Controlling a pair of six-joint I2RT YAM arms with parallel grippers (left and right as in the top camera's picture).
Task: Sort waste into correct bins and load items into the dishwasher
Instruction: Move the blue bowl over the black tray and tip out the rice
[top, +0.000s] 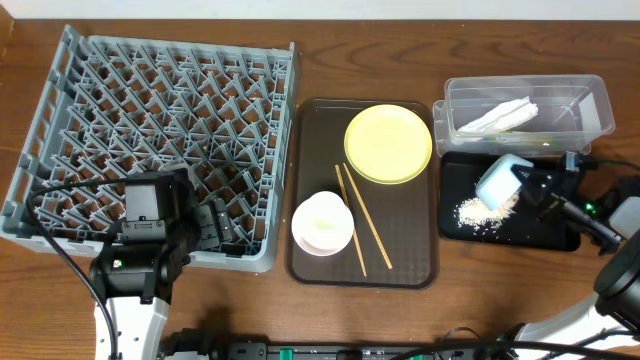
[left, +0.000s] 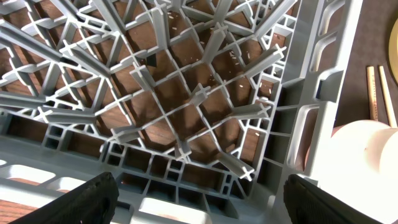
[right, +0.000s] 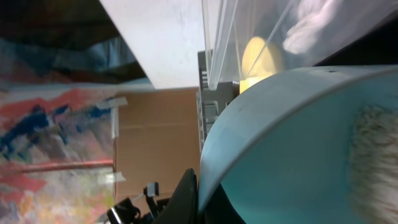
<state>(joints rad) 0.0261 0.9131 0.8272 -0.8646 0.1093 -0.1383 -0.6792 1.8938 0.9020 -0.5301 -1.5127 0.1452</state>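
Next I should move my right gripper left in the overhead view, level the bowl, and lower and release it on the yellow plate (top: 388, 143), as that lies empty.
My right gripper (top: 528, 186) is shut on the rim of the light blue bowl (top: 501, 180) and holds it tipped on its side over the black tray (top: 560, 238). White rice scraps (top: 478, 211) lie on the tray below the bowl; some cling inside the bowl (right: 373, 155). The clear tub (top: 590, 98) holds the crumpled napkin (top: 497, 117). My left gripper (left: 199, 199) is open and empty over the front right corner of the grey dish rack (top: 90, 60). The yellow plate (top: 388, 143), white bowl (top: 322, 222) and chopsticks (top: 362, 220) lie on the brown tray (top: 420, 270).
The dish rack (left: 186, 106) has a few rice grains on the table under its grid. The white bowl (left: 367, 162) and chopsticks (left: 379, 93) show at the right of the left wrist view. Cables run along the table's front edge (top: 330, 350).
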